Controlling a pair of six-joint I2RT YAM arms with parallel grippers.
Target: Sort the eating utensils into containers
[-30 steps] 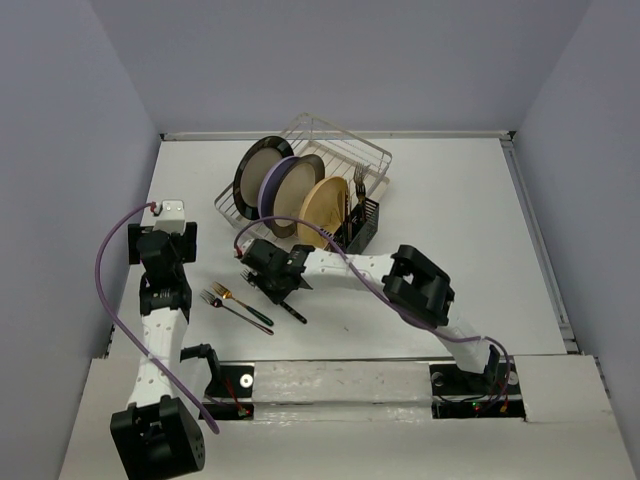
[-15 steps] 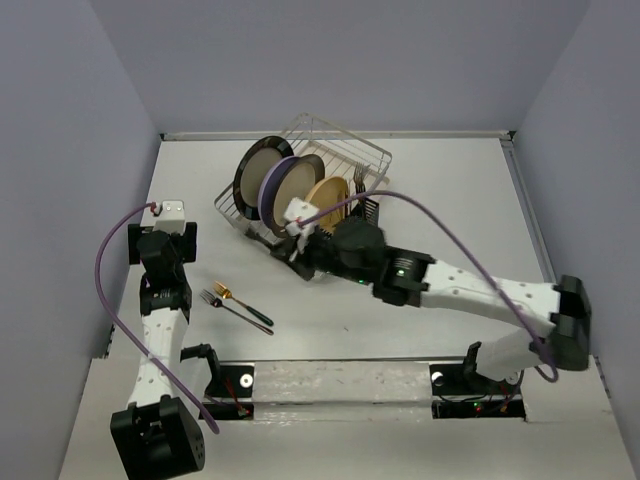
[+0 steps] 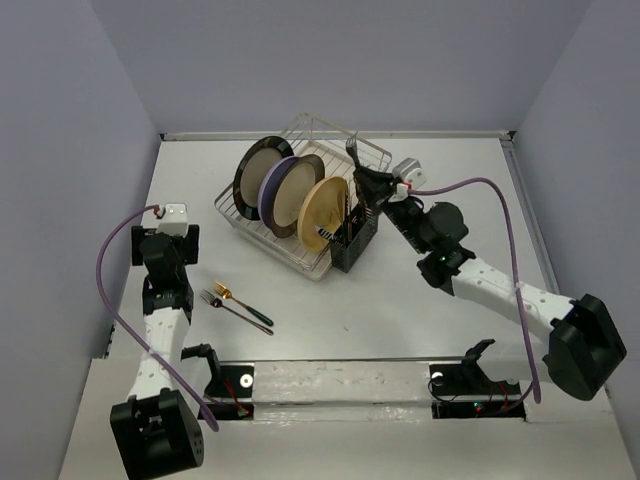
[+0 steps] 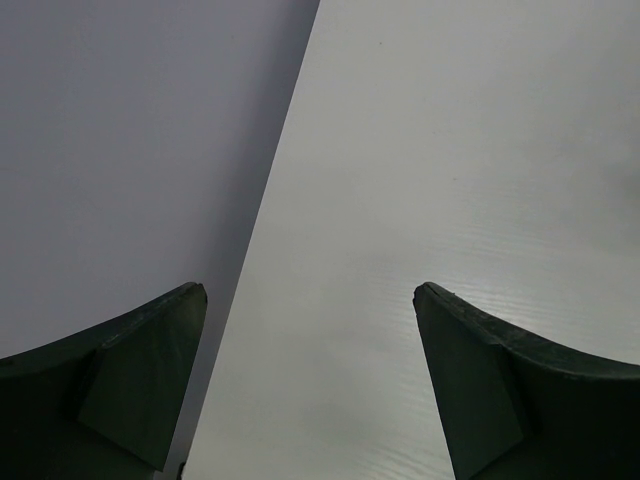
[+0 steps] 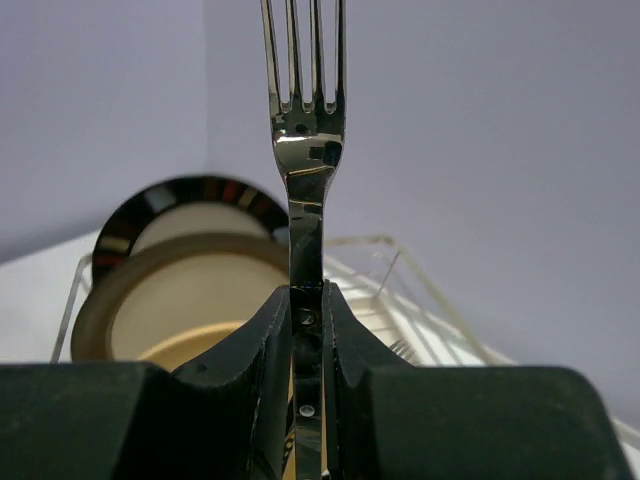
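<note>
My right gripper will next move down to sink the fork's handle into the black slotted container and let go of it, since the container's open top is below the gripper.
My right gripper is shut on a silver fork, tines pointing up, its shaft pinched between the fingers. It hangs just above the black slotted container at the near right end of the dish rack. Some cutlery stands in that container, and the held fork's tines show above the gripper. Two forks lie on the table at the front left, a gold one with a green handle and a silver one with a dark handle. My left gripper is open over bare table beside the left wall.
A silver wire dish rack holds four upright plates: dark-rimmed, purple-rimmed, brown-rimmed and tan. The left wall stands close to the left gripper. A purple cable loops off the right arm.
The right arm has swung from the table's front left, up and right, carrying the fork to above the black container. The left arm has stayed put.
</note>
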